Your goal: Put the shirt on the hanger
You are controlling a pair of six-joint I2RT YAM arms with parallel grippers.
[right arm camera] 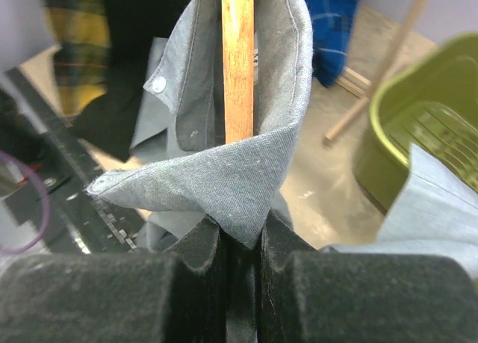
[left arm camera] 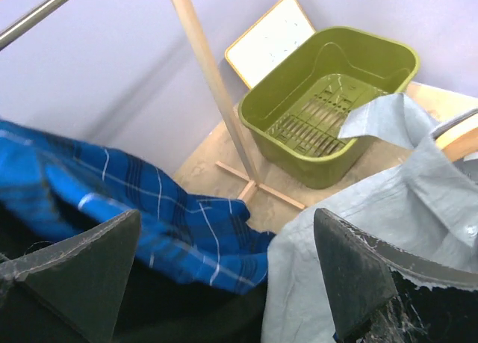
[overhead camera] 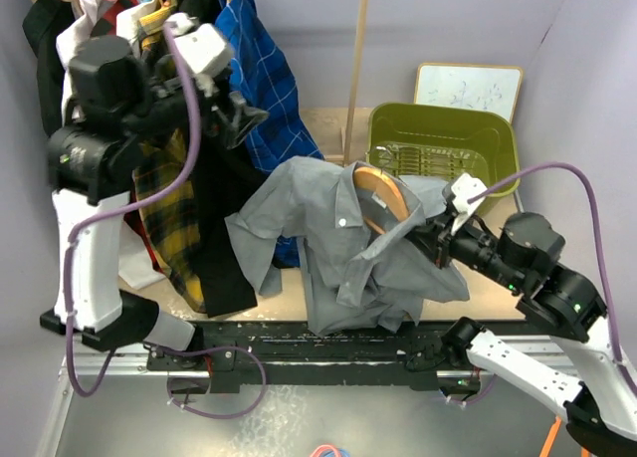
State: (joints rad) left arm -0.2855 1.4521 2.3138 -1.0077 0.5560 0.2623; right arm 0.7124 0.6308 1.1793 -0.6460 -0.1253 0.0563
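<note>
My right gripper holds the shirt's collar and will next lift up and outward to that free stretch and let go of the collar, because the rail is bare beside the blue check shirt.
The light-grey shirt hangs draped over the tan wooden hanger, held above the table's middle. My right gripper is shut on the shirt's collar. In the right wrist view its jaws pinch a grey fabric fold, and the hanger's wooden arm runs down under it into the jaws. The hook is hidden. My left gripper is raised at the upper left, open and empty. Its fingers stand wide apart, and the grey shirt lies below the right one.
A blue check shirt, a yellow plaid garment and black garments hang on the rack at left, close to my left gripper. A green bin, a whiteboard and a wooden pole stand at the back.
</note>
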